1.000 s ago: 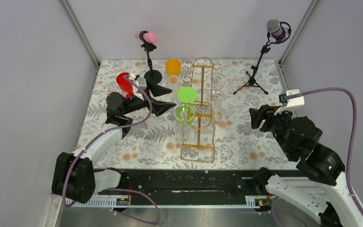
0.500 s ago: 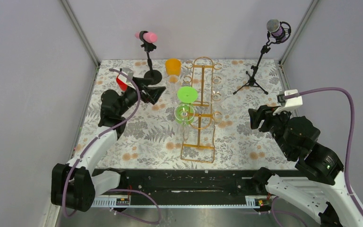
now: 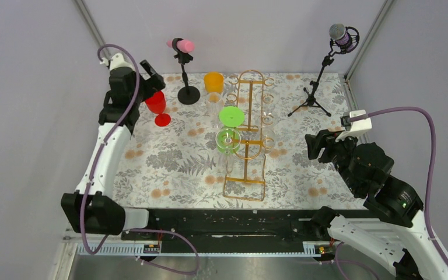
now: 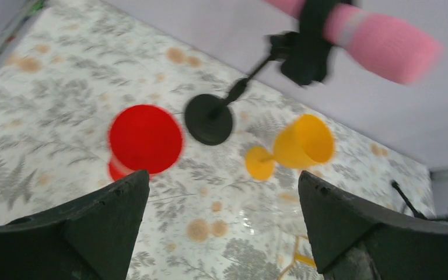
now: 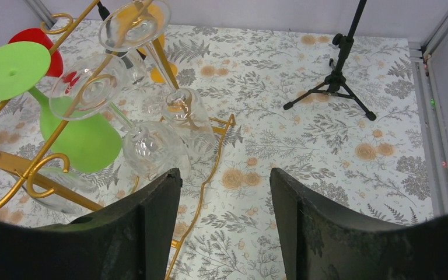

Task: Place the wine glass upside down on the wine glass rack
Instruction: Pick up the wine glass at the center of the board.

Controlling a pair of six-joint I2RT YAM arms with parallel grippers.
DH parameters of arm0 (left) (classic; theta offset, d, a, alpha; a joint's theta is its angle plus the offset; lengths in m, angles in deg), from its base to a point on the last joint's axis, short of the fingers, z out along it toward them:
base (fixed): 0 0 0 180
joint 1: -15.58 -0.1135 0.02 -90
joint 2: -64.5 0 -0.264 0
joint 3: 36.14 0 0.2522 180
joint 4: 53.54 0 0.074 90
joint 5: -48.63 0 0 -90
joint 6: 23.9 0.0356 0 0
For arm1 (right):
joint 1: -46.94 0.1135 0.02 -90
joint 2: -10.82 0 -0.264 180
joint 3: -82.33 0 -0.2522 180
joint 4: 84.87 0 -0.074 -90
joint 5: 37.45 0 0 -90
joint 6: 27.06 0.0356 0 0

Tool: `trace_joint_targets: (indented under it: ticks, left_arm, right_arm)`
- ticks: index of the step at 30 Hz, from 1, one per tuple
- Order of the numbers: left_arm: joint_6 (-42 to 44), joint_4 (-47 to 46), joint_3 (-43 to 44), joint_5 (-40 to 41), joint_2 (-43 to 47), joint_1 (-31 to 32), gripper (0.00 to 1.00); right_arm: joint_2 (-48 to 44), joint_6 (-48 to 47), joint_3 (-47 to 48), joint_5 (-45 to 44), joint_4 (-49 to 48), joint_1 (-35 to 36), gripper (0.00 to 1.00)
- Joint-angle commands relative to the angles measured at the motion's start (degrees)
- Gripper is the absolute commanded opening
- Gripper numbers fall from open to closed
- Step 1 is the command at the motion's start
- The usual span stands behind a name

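Observation:
My left gripper will next go down to straddle the red glass's rim (image 3: pixel 147 103) (image 4: pixel 112 135) on the side away from the pink microphone, because the microphone and its stand are in the way on the other side.
The gold wire wine glass rack (image 3: pixel 247 146) stands mid-table, with a green wine glass (image 3: pixel 228 140) and clear glasses (image 3: pixel 267 118) hanging upside down on it. A red wine glass (image 3: pixel 155 103) stands upright at the back left and an orange one (image 3: pixel 213 82) stands behind the rack. My left gripper (image 3: pixel 150 80) is open and empty, raised high just left of the red glass. In the left wrist view (image 4: pixel 224 192) the red glass (image 4: pixel 145 139) and orange glass (image 4: pixel 303 142) lie below it. My right gripper (image 3: pixel 317 146) is open and empty right of the rack (image 5: pixel 11 160).
A pink microphone on a black stand (image 3: pixel 182 46) is at the back, its round base (image 3: pixel 188 94) next to the red glass. A purple-grey microphone on a tripod (image 3: pixel 312 99) stands at the back right. Walls enclose the table on three sides.
My left arm has lifted and swung back and to the left, away from the table middle, and now hovers high beside the red glass. The right arm has barely moved.

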State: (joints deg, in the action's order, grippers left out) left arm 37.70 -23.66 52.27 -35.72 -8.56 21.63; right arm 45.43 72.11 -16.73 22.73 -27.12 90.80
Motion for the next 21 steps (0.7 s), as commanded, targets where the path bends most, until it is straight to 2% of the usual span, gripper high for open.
trace_joint_targets:
  ticks: [1,5,15,21]
  left_arm:
    - [-6.34,15.24,2.63,2.75,-6.14,-8.83,0.99]
    - [-8.12,16.22,3.59,0.2,-10.66,-13.3,0.97]
    - [-8.96,14.04,5.61,-1.35,-16.73,-13.78,0.91]
    - [-10.73,13.58,6.49,1.61,-18.48,-13.78,0.87]
  right_arm:
    - [-0.56,1.47,0.03,1.79,-0.83,-0.39,0.66]
    - [-1.03,1.65,-0.09,1.52,-0.17,-0.36,0.66]
    - [-1.39,1.78,-1.29,1.19,-0.08,-0.39,0.66]
    - [-1.31,1.65,-1.82,1.05,-0.28,-0.35,0.66]
